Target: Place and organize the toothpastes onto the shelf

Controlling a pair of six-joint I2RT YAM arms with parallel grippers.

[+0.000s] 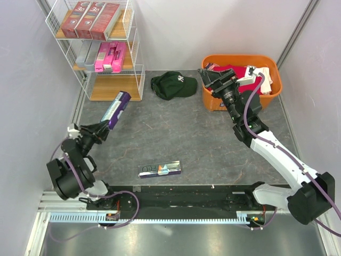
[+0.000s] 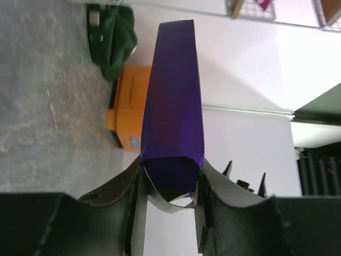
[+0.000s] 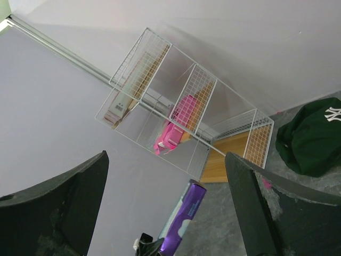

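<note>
The bare bottom board is lower than my left gripper and outward of it. My left gripper should move outward and down to release the purple toothpaste there.
My left gripper is shut on the lower end of a purple toothpaste, which points up and away toward the shelf. In the left wrist view the purple toothpaste sits between both fingers. Three dark red toothpastes lie on the shelf's top board. Silver-grey toothpastes and pink ones lie on the middle board. The bottom board is bare. A holographic toothpaste lies flat on the table near the front. My right gripper stands open and holds nothing, by the tub's left edge.
An orange tub with red and white items stands at the back right. A dark green cap lies between tub and shelf. The right wrist view shows the shelf, the purple toothpaste and the cap.
</note>
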